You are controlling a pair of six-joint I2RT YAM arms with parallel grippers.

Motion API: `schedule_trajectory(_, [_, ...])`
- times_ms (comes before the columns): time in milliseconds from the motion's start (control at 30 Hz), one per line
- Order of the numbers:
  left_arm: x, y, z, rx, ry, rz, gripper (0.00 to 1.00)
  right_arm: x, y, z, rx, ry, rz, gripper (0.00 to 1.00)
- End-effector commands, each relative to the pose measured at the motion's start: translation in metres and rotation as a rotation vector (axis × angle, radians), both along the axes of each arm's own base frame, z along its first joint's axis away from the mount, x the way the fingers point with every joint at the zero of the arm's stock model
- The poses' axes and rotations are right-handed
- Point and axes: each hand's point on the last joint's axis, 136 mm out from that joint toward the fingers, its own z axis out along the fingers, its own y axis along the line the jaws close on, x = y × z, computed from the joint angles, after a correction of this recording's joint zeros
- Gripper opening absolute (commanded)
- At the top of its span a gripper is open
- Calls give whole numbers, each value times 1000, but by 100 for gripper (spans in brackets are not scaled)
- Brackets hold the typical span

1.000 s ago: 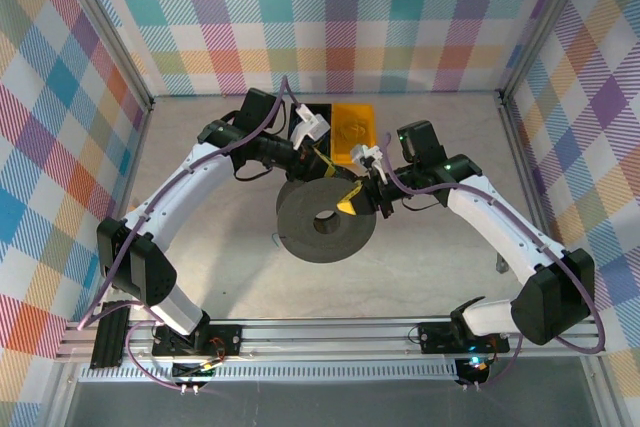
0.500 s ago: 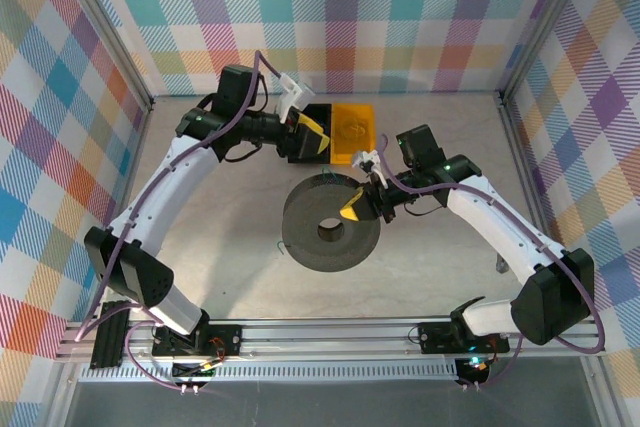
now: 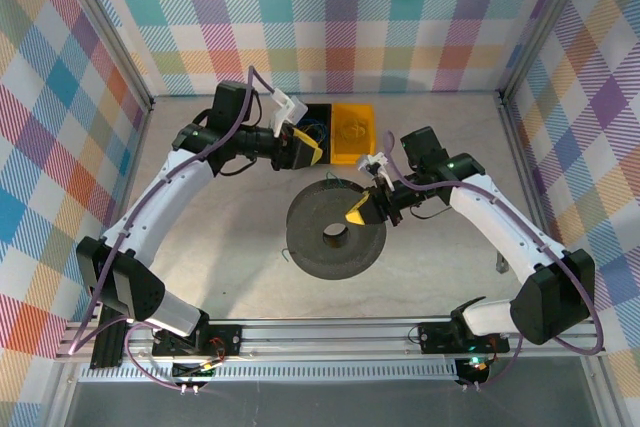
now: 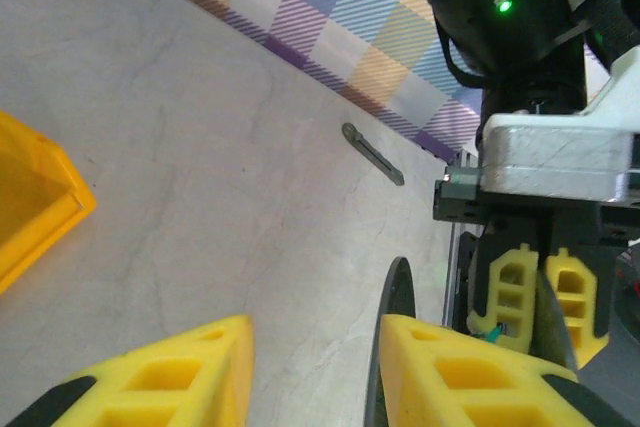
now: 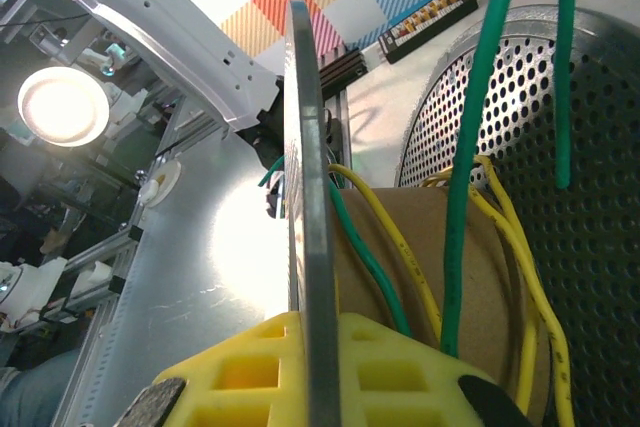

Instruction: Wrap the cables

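Note:
Next, the right gripper moves down, levels the spool [image 3: 335, 237] onto the tabletop below and releases its pinched upper rim, as the spool is still tilted.
A black spool [image 3: 335, 237] stands tilted at mid-table. My right gripper [image 3: 361, 212] is shut on its upper right flange. In the right wrist view that thin flange [image 5: 305, 177] is pinched between the yellow fingertips of the right gripper [image 5: 322, 325]. Green cables [image 5: 478, 157] and yellow cables [image 5: 402, 247] run over the brown cardboard core [image 5: 440, 277]. My left gripper [image 3: 308, 150] hovers behind the spool, apart from it. In its own wrist view the left gripper [image 4: 315, 352] is open with bare table between the fingers, and the spool's edge [image 4: 393, 312] is just beside its right finger.
A yellow bin [image 3: 353, 130] and a black bin [image 3: 320, 112] stand at the back, right beside the left gripper. A small grey rod [image 4: 372, 152] lies on the table. The spool's perforated far flange [image 5: 570, 247] faces the right wrist camera. Checked walls enclose the table.
The left gripper has pulled back from the spool toward the bins and opened. The right gripper has shifted the spool slightly toward the front right.

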Motion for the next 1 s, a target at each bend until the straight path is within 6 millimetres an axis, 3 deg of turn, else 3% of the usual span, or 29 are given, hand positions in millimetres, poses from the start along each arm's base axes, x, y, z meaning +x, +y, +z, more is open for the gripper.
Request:
schedule_trajectory(0, [1, -3, 11, -54, -27, -31, 38, -7, 2, 31, 119, -23, 67, 0])
schedule_trajectory(133, [10, 3, 2, -13, -34, 38, 36, 3, 3, 22, 78, -20, 25, 0])
schedule_trajectory(267, [39, 35, -10, 95, -81, 292, 45, 26, -1, 18, 80, 118, -51, 0])
schedule_trajectory(300, [45, 47, -11, 114, -87, 364, 55, 34, -3, 13, 72, 169, -77, 0])
schedule_trajectory(333, [48, 55, -10, 118, -92, 405, 86, 39, -4, 9, 64, 201, -94, 0])
schedule_trajectory(367, [51, 65, -10, 125, -93, 458, 100, 43, -4, 3, 55, 231, -108, 0])
schedule_trajectory(600, [63, 120, -21, 224, -117, 778, 100, 83, -5, -41, -27, 373, -324, 0])
schedule_trajectory(800, [57, 145, -49, 275, -43, 925, 100, 118, -8, -91, -63, 529, -551, 0])
schedule_trajectory(967, [48, 159, -75, 287, 18, 1005, 100, 136, -11, -121, -40, 552, -691, 0])
